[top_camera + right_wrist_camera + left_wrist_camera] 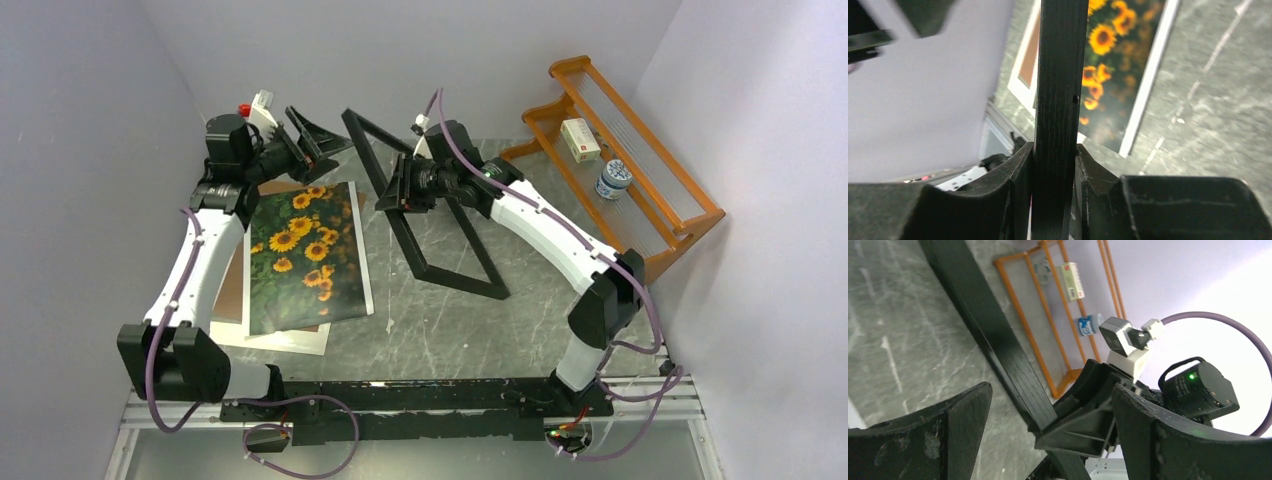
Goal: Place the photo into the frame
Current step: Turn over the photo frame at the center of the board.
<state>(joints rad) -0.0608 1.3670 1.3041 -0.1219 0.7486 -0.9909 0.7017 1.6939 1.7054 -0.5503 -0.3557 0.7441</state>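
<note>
The right gripper lowers the tilted frame flat onto the tabletop (1159,112) beside the photo's white edge, below and back toward my base, next. It then releases its bar (1060,75).
The photo (300,255), sunflowers on dark green, lies flat on the table's left side, on a white mat (295,341) and a brown board (232,285). It also shows blurred in the right wrist view (1108,45). The black frame (460,283) stands tilted up on its edge at the table's middle. My right gripper (392,195) is shut on the frame's left bar (1060,75), with a finger on each side (1055,160). My left gripper (322,138) is open and empty, in the air just left of the frame's far corner. The frame bar (988,325) is beyond its fingertips (1048,410), without touching.
An orange wooden rack (640,190) stands at the back right with a white box (580,140) and a blue-and-white jar (613,180) on it. It shows in the left wrist view too (1048,330). Grey walls close in on the left, back and right.
</note>
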